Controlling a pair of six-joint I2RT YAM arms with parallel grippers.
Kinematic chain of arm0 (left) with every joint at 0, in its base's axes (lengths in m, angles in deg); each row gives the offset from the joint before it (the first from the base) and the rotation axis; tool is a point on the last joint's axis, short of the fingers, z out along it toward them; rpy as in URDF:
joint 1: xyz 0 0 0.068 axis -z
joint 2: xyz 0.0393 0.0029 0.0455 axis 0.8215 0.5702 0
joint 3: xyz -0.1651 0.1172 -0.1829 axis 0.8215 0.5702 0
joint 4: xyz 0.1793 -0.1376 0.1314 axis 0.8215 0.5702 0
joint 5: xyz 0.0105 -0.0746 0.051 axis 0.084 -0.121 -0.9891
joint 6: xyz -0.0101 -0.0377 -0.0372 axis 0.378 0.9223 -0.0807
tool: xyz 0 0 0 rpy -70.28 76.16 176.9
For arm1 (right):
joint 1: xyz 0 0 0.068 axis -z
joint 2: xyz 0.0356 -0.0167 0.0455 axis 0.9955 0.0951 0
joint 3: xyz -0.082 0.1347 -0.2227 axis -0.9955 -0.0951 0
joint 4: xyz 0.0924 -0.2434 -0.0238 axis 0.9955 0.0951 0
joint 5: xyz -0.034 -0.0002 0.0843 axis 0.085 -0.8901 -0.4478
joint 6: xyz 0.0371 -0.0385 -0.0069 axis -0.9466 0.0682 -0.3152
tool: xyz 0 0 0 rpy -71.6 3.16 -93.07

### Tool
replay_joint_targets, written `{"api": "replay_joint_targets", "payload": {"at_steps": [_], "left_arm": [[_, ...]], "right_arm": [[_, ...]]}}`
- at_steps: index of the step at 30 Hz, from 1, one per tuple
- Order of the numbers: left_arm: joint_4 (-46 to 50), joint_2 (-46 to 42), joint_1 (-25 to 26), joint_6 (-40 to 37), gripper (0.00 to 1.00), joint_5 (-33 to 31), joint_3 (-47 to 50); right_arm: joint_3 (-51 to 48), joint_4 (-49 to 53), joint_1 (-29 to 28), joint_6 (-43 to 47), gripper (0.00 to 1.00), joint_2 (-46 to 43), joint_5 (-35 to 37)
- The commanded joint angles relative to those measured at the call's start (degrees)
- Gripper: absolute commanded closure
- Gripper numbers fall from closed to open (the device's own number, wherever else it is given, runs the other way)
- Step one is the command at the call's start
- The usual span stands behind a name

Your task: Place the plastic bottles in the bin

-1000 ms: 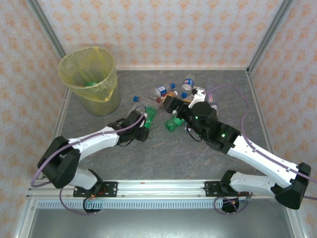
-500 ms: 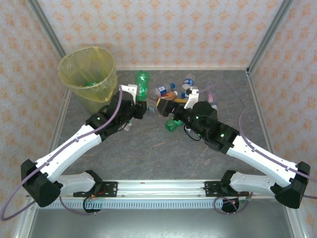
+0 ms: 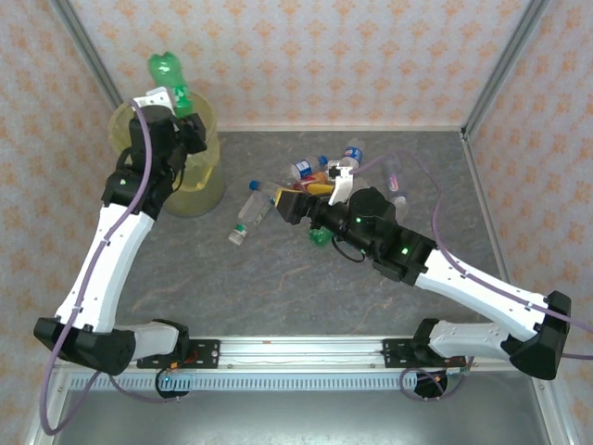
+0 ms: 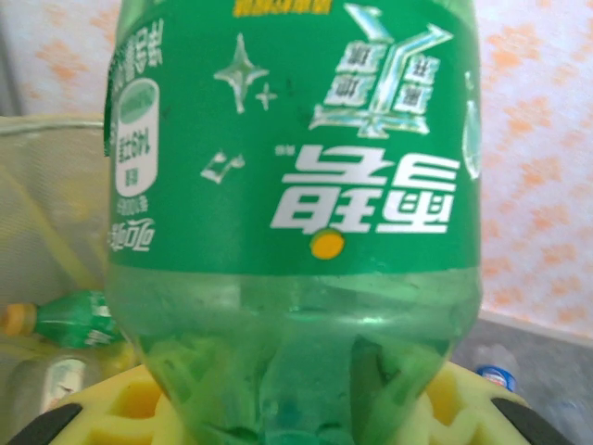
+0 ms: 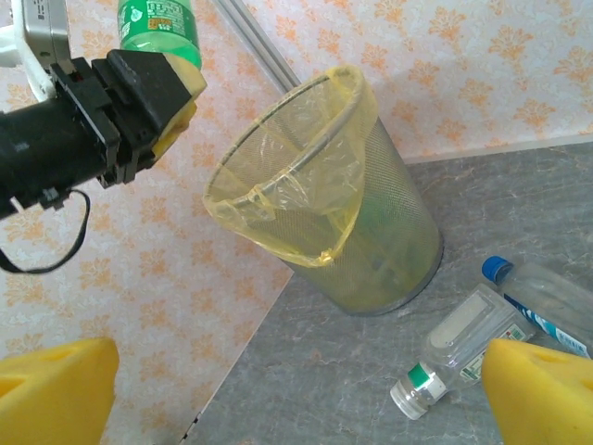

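Next, my left gripper brings the upside-down green bottle down toward the opening of the yellow-lined bin (image 4: 51, 204) and releases it, since the bottle is still high above the bin's rim.
My left gripper (image 3: 179, 105) is shut on a green plastic bottle (image 3: 164, 72) and holds it upside down in the air over the rim of the bin (image 3: 206, 181). The left wrist view has that bottle's label (image 4: 296, 185) close up, with the yellow pads (image 4: 130, 408) against its lower end. Another green bottle (image 4: 74, 320) lies inside the yellow-lined bin (image 5: 371, 241). My right gripper (image 3: 292, 204) hangs open with nothing between its fingers, at the left side of the heap of bottles (image 3: 324, 171). A clear bottle (image 3: 248, 211) lies on the table just left of it.
A green bottle (image 3: 320, 237) lies under the right wrist. In the right wrist view, a white-capped clear bottle (image 5: 463, 348) and a blue-capped one (image 5: 547, 297) lie between the bin and the right fingers (image 5: 542, 389). Patterned walls and metal frame posts close in the grey table (image 3: 278, 287).
The left arm has lifted the green bottle from beside the heap and swung it left and up to above the bin. The right gripper has shifted left, still open.
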Motion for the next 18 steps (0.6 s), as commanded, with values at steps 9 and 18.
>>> {"api": "replay_joint_targets", "payload": {"at_steps": [9, 18], "left_arm": [[7.2, 8.7, -11.1, 3.2, 0.81, 3.3, -4.1], [8.3, 10.5, -12.6, 2.8, 0.61, 4.9, -5.6]], "right_arm": [[2.0, 0.6, -0.3, 0.3, 0.0, -0.5, 1.8], [2.9, 1.1, -0.3, 0.4, 0.0, 0.0, 2.5]]}}
